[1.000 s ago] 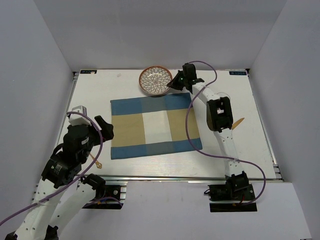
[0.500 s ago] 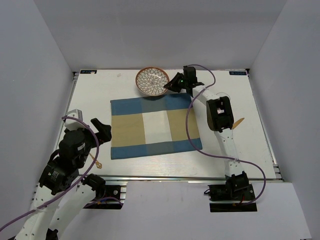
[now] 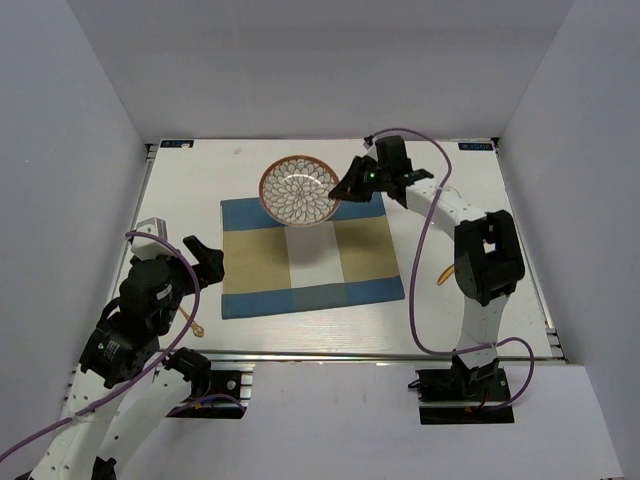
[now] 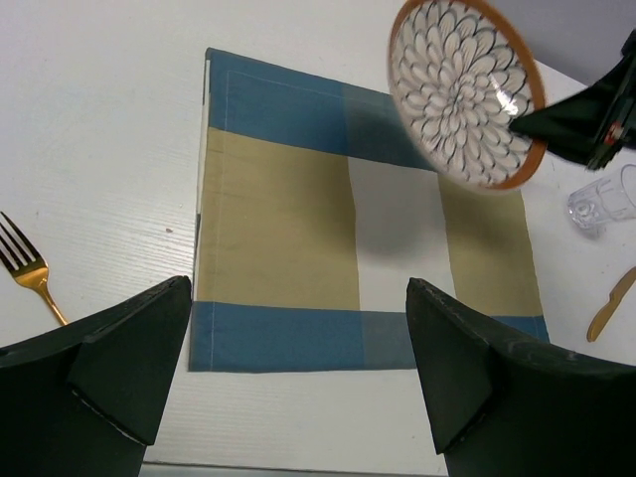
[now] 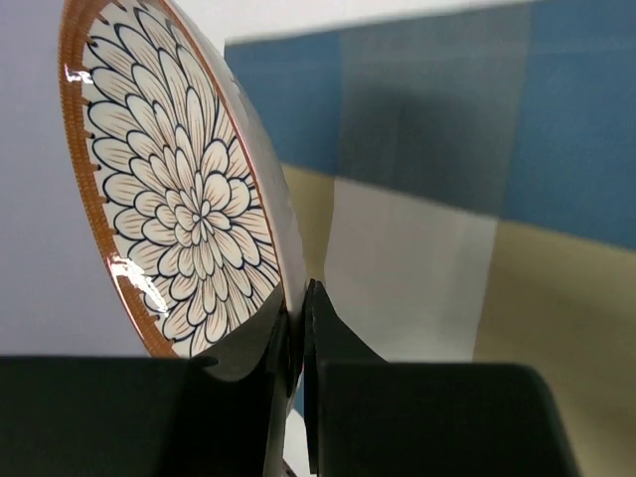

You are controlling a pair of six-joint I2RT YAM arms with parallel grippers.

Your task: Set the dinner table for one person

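My right gripper has the plate [image 3: 298, 190] still tilted above the placemat's far edge, so it should first come back and down to get the plate onto the placemat's middle.
A round plate [image 3: 298, 190] with a flower pattern and a brown rim hangs tilted above the far edge of the blue, tan and white placemat [image 3: 310, 255]. My right gripper [image 3: 343, 190] is shut on the plate's right rim. In the right wrist view the fingers [image 5: 301, 318] pinch the plate's edge [image 5: 184, 199] over the placemat [image 5: 556, 149]. My left gripper [image 3: 205, 258] is open and empty at the placemat's left side, above the white dinner table [image 3: 180, 190]. The left wrist view shows the plate [image 4: 462, 91] and the placemat [image 4: 288, 229].
A gold fork [image 3: 193, 322] lies on the table by the left arm and shows in the left wrist view [image 4: 30, 268]. A clear glass [image 4: 601, 199] and a gold knife [image 4: 611, 303] lie right of the placemat. A metal rail [image 3: 380, 355] runs along the near edge.
My right gripper has carried the plate from the far table edge toward me and left, over the placemat's far edge. The left arm has pulled back slightly and stayed open.
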